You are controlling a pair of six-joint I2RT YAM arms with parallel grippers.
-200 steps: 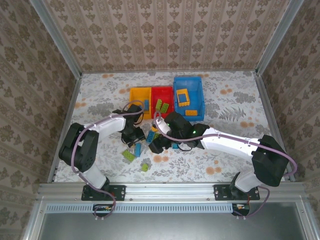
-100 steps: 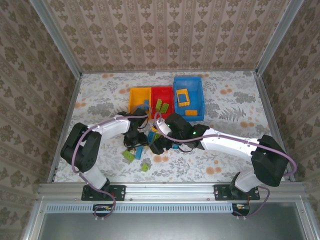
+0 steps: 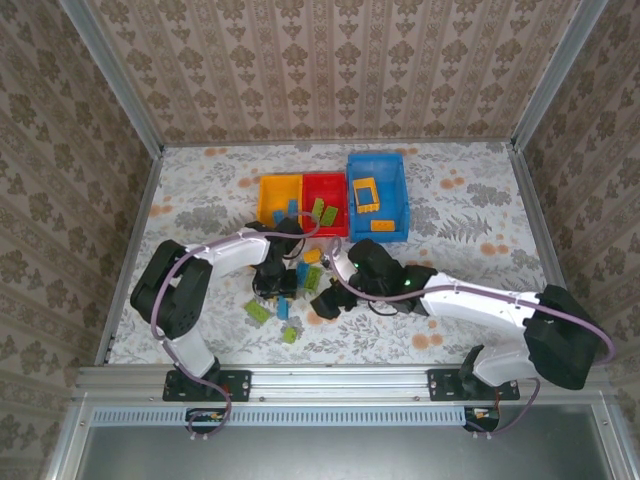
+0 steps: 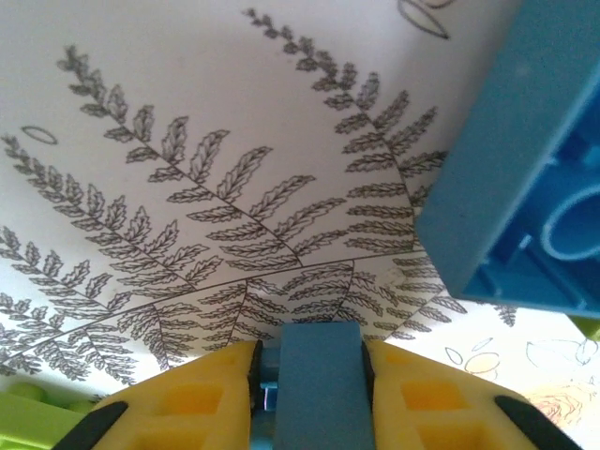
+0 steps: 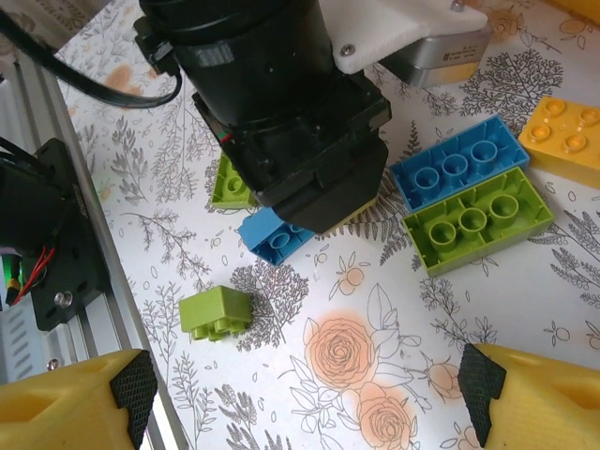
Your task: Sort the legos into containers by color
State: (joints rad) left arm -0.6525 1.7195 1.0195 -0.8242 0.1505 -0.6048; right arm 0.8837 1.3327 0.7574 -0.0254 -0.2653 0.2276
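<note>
The small blue lego in my left gripper should go up and outward over the yellow container (image 3: 278,193) next, and I will release it there, since that container already holds blue.
My left gripper (image 4: 319,370) is shut on a small blue lego (image 4: 319,398), low over the table. A larger blue lego (image 4: 525,169) lies upside down just ahead to its right. In the top view the left gripper (image 3: 283,283) sits among the loose legos. My right gripper (image 3: 325,300) stands beside it, open, with nothing between its fingers (image 5: 305,389). Below it lie a small green lego (image 5: 216,312), a blue one (image 5: 277,234), a long blue one (image 5: 459,169), a long green one (image 5: 478,220) and a yellow one (image 5: 562,136).
At the back stand the yellow container (image 3: 272,195) holding a blue lego, the red container (image 3: 325,185) holding green legos, and the blue container (image 3: 392,175) holding an orange frame (image 3: 366,193). Loose green legos (image 3: 257,311) lie near the front rail (image 3: 340,372).
My left gripper has shifted right, opened wider, then closed on the small blue lego. My right gripper has pulled back toward the near right.
</note>
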